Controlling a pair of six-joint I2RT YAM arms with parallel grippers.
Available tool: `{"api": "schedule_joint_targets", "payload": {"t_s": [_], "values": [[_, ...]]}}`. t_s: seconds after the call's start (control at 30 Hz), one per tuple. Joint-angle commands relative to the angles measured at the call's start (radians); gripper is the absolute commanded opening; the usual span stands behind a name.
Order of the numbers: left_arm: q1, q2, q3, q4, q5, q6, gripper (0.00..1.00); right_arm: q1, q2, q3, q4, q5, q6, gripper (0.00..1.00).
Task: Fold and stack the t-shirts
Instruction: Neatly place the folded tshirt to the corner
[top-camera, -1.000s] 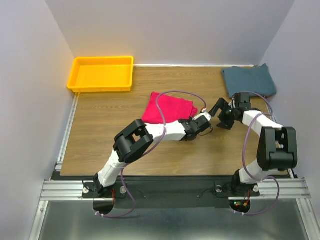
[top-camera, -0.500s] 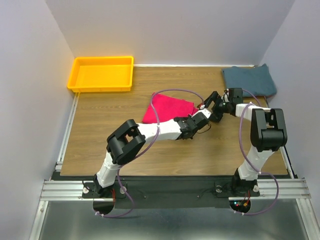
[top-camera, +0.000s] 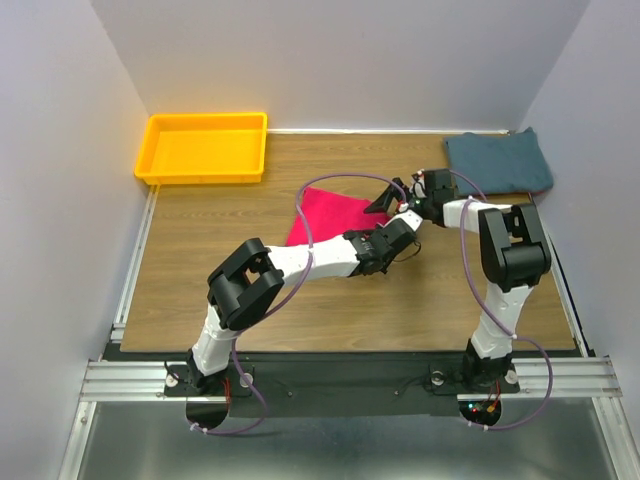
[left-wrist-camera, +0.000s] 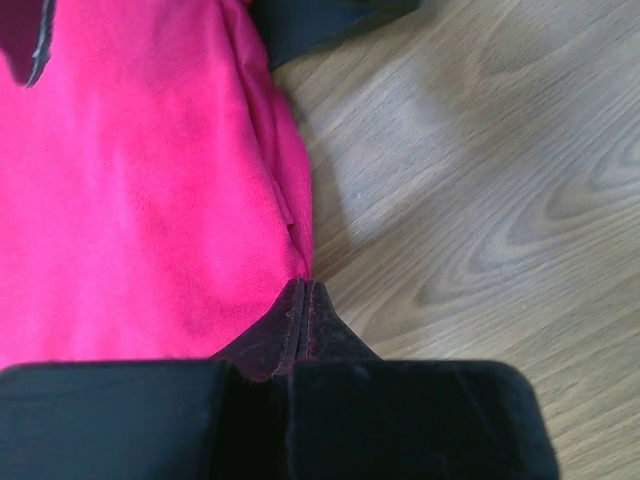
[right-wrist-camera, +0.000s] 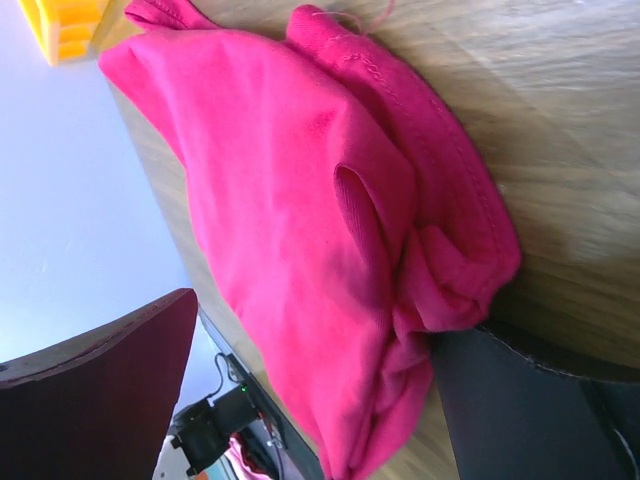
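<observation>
The shirt's bunched edge is already between my fingers. My right gripper will next roll so the raised finger swings down toward the low one, and close on that cloth.
The crimson-pink t-shirt (top-camera: 335, 215) lies folded mid-table and fills part of the left wrist view (left-wrist-camera: 140, 180) and the right wrist view (right-wrist-camera: 300, 230). My left gripper (top-camera: 407, 223) is shut, its tips (left-wrist-camera: 303, 292) touching the shirt's near right corner; no cloth shows between the jaws. My right gripper (top-camera: 390, 198) is open at the shirt's right edge, with bunched cloth between its jaws (right-wrist-camera: 315, 330): one finger (right-wrist-camera: 530, 410) is low on the wood, the other (right-wrist-camera: 100, 390) is raised. The teal-blue t-shirt (top-camera: 498, 162) lies folded at the far right corner.
A yellow tray (top-camera: 203, 181) stands at the far left corner; it also shows in the right wrist view (right-wrist-camera: 65, 25). White walls close the table on three sides. The two arms converge at the shirt's right edge, purple cables looping above them.
My right gripper has swung left from the table's right side to the pink shirt's right edge. My left gripper has edged a little towards the far side along that edge.
</observation>
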Motion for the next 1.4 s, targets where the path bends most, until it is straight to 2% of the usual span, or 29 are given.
{"api": "schedule_joint_targets", "payload": {"t_s": [0.0, 0.1, 0.13, 0.2, 0.23, 0.27, 0.3, 0.33, 0.37, 0.4, 0.43, 0.5, 0.53, 0.63, 0.77, 0.87, 1.03, 1.23, 1.33, 1.37], "values": [[-0.001, -0.061, 0.043, 0.035, 0.018, -0.017, 0.00, 0.037, 0.065, 0.010, -0.022, 0.083, -0.009, 0.96], [-0.001, -0.047, 0.065, 0.042, 0.045, -0.026, 0.00, 0.051, 0.074, 0.021, -0.024, 0.087, -0.023, 0.90], [-0.002, -0.044, 0.065, 0.050, 0.056, -0.031, 0.00, 0.053, 0.075, 0.024, -0.024, 0.090, -0.029, 0.78], [-0.001, -0.039, 0.068, 0.065, 0.084, -0.046, 0.00, 0.054, 0.066, 0.033, -0.022, 0.099, -0.045, 0.63], [-0.001, -0.039, 0.068, 0.070, 0.090, -0.054, 0.01, 0.054, 0.062, 0.038, -0.022, 0.106, -0.054, 0.46], [-0.001, -0.042, 0.066, 0.075, 0.099, -0.069, 0.03, 0.054, 0.057, 0.044, -0.024, 0.112, -0.080, 0.39], [-0.001, -0.045, 0.063, 0.082, 0.096, -0.080, 0.10, 0.054, 0.052, 0.051, -0.034, 0.127, -0.097, 0.33], [-0.002, -0.052, 0.063, 0.081, 0.090, -0.092, 0.10, 0.054, 0.048, 0.065, -0.054, 0.139, -0.117, 0.27], [-0.002, -0.067, 0.057, 0.082, 0.078, -0.114, 0.21, 0.054, 0.040, 0.097, -0.103, 0.164, -0.170, 0.13], [0.002, -0.079, 0.054, 0.081, 0.073, -0.126, 0.28, 0.054, 0.039, 0.119, -0.135, 0.184, -0.201, 0.07], [0.006, -0.091, 0.048, 0.081, 0.067, -0.140, 0.45, 0.054, 0.036, 0.139, -0.170, 0.204, -0.234, 0.03], [0.028, -0.144, 0.028, 0.084, 0.065, -0.161, 0.65, 0.054, 0.022, 0.206, -0.274, 0.256, -0.351, 0.00], [0.041, -0.163, 0.016, 0.084, 0.070, -0.183, 0.81, 0.054, 0.017, 0.226, -0.310, 0.329, -0.391, 0.01], [0.113, -0.277, -0.053, 0.107, 0.096, -0.195, 0.92, 0.053, -0.014, 0.303, -0.411, 0.493, -0.558, 0.01], [0.278, -0.473, -0.201, 0.144, 0.140, -0.169, 0.93, 0.044, -0.059, 0.360, -0.461, 0.728, -0.797, 0.00], [0.366, -0.579, -0.277, 0.158, 0.125, -0.128, 0.93, 0.036, -0.066, 0.401, -0.464, 0.848, -0.940, 0.01], [0.547, -0.700, -0.485, 0.223, 0.118, -0.105, 0.93, 0.011, -0.028, 0.542, -0.464, 1.076, -1.074, 0.00], [0.575, -0.777, -0.742, 0.280, 0.061, -0.112, 0.99, 0.007, 0.087, 0.764, -0.462, 1.251, -1.209, 0.01], [0.576, -0.773, -0.759, 0.268, 0.017, -0.100, 0.99, 0.005, 0.185, 0.924, -0.456, 1.311, -1.281, 0.01], [0.576, -0.767, -0.759, 0.268, -0.002, -0.097, 0.99, 0.002, 0.186, 0.924, -0.452, 1.323, -1.290, 0.00]]}}
